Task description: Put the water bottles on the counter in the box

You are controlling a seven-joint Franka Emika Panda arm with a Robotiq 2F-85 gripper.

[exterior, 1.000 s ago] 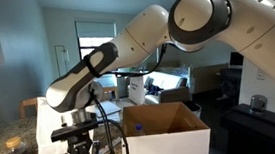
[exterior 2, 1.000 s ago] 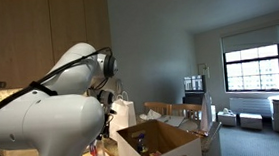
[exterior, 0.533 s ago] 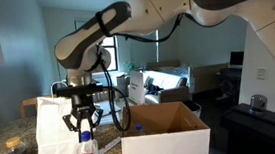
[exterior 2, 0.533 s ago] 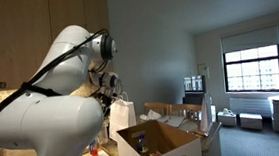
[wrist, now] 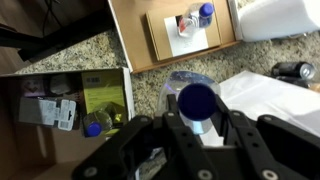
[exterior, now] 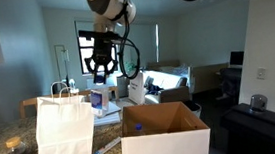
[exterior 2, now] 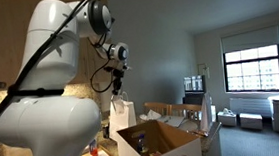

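I need to swing my gripper over the box's end by the white paper bag next, then lower it inside to release the bottle. The bottle hangs high outside the box.
My gripper is shut on a clear water bottle with a blue cap and holds it upright, high in the air. In an exterior view the gripper hangs above the white paper bag, with the bottle below it. The box stands open to its right; it also shows in an exterior view. In the wrist view the box lies at the lower left with a blue-capped bottle inside. Another bottle stands upright on a brown cardboard tray on the counter.
A white paper bag with handles stands on the counter beside the box; it also shows under the gripper. A dark container stands upright at the right. A white container stands at the top right.
The gripper has risen from counter height beside the paper bag to well above it, carrying the bottle up and a little toward the box.
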